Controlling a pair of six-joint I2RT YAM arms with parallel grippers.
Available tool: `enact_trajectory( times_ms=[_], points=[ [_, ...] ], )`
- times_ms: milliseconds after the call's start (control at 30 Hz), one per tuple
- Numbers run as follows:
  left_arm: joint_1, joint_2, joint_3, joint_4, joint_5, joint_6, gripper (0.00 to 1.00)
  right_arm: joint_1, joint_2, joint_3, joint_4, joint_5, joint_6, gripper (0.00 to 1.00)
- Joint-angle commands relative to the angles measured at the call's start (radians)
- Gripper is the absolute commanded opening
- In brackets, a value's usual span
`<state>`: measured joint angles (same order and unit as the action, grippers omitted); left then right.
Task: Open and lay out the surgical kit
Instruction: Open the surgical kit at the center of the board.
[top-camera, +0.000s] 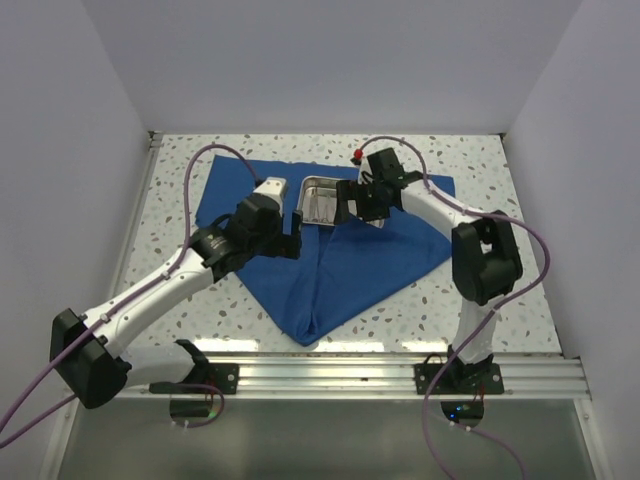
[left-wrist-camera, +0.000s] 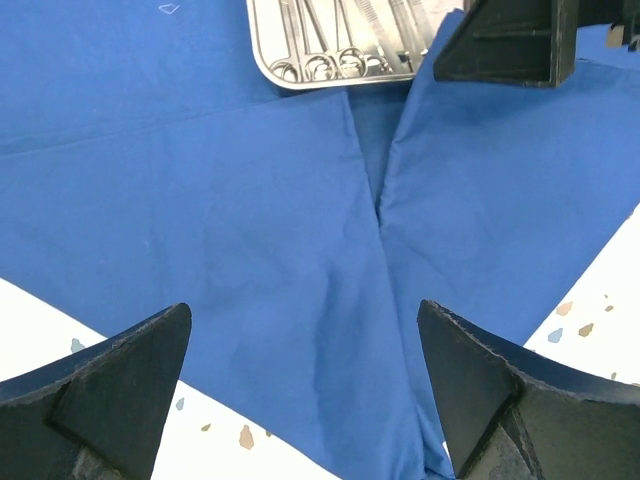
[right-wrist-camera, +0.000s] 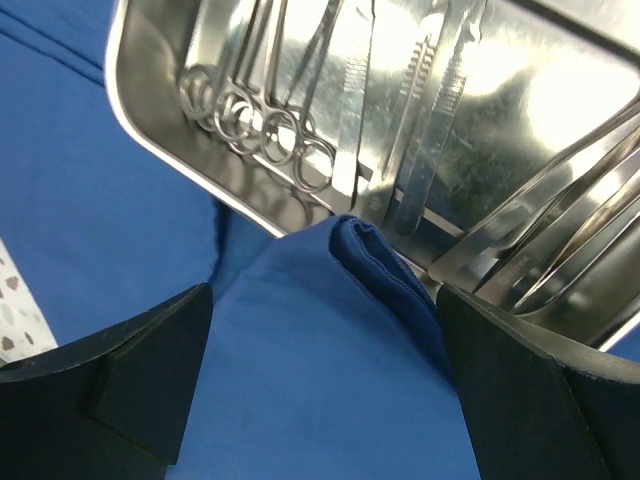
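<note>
Next, my right gripper eases its open fingers around the folded cloth corner over its raised fold (right-wrist-camera: 368, 258) and closes them, since the corner overlaps the tray's rim.
The royal-blue cloth wrap (top-camera: 340, 270) lies spread open on the speckled table. The shiny steel tray (top-camera: 322, 198) sits on its far middle. In the right wrist view the tray (right-wrist-camera: 150, 110) holds ring-handled forceps (right-wrist-camera: 270, 130) and tweezers (right-wrist-camera: 560, 210). A folded cloth corner (right-wrist-camera: 380, 260) lies against the tray's near rim. My right gripper (right-wrist-camera: 325, 300) is open, its jaws either side of that fold, at the tray's right edge (top-camera: 358, 208). My left gripper (left-wrist-camera: 303, 310) is open and empty over flat cloth (left-wrist-camera: 250, 200), just short of the tray (left-wrist-camera: 300, 82), at its left (top-camera: 290, 235).
White walls close in the table on the left, back and right. A metal rail (top-camera: 400, 375) runs along the near edge at the arm bases. A small red item (top-camera: 357, 155) sits at the cable's end on my right wrist. Bare speckled tabletop (top-camera: 480, 300) surrounds the cloth.
</note>
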<state>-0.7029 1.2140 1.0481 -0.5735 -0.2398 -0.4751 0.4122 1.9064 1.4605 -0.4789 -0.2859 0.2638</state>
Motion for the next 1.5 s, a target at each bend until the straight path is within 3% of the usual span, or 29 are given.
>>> enact_trajectory(
  times_ms=[0, 100, 167, 267, 367, 400, 500, 633, 800, 1000, 1133, 1267, 1467],
  points=[
    [0.011, -0.013, -0.007, 0.003, -0.006, 0.021, 0.99, 0.000, 0.017, -0.038, 0.065, -0.047, -0.025, 0.99],
    [0.013, -0.002, 0.001, 0.011, 0.011, 0.030, 0.99, 0.000, 0.036, -0.055, 0.094, -0.053, -0.009, 0.95],
    [0.014, 0.012, 0.007, 0.011, 0.016, 0.041, 1.00, -0.001, 0.045, -0.055, 0.105, -0.059, 0.005, 0.82],
    [0.016, 0.022, 0.009, 0.015, 0.025, 0.055, 1.00, 0.000, 0.043, -0.065, 0.125, -0.050, 0.014, 0.77],
    [0.019, 0.022, 0.009, 0.021, 0.034, 0.070, 1.00, 0.000, 0.045, -0.048, 0.114, -0.044, 0.014, 0.54],
    [0.022, 0.025, 0.010, 0.023, 0.036, 0.076, 1.00, 0.000, 0.043, -0.043, 0.112, -0.041, 0.014, 0.35],
    [0.026, 0.030, 0.009, 0.026, 0.037, 0.087, 1.00, 0.000, 0.017, -0.032, 0.111, -0.013, 0.026, 0.00],
    [0.036, 0.039, 0.010, 0.046, 0.042, 0.101, 1.00, -0.001, -0.052, -0.032, 0.070, 0.011, 0.043, 0.00],
    [0.069, 0.100, 0.041, 0.052, 0.036, 0.130, 0.99, 0.000, -0.306, -0.115, -0.021, 0.091, 0.078, 0.00],
    [0.095, 0.208, 0.073, 0.104, 0.066, 0.136, 0.98, 0.000, -0.611, -0.304, -0.242, 0.301, 0.098, 0.00],
    [0.095, 0.291, 0.096, 0.148, 0.077, 0.121, 0.96, 0.000, -0.840, -0.462, -0.427, 0.462, 0.239, 0.00],
    [0.095, 0.384, 0.125, 0.182, 0.080, 0.115, 0.93, 0.004, -1.001, -0.581, -0.497, 0.430, 0.353, 0.00],
    [0.072, 0.545, 0.199, 0.205, 0.060, 0.096, 0.90, 0.004, -1.096, -0.637, -0.736, 0.527, 0.613, 0.00]
  ],
)
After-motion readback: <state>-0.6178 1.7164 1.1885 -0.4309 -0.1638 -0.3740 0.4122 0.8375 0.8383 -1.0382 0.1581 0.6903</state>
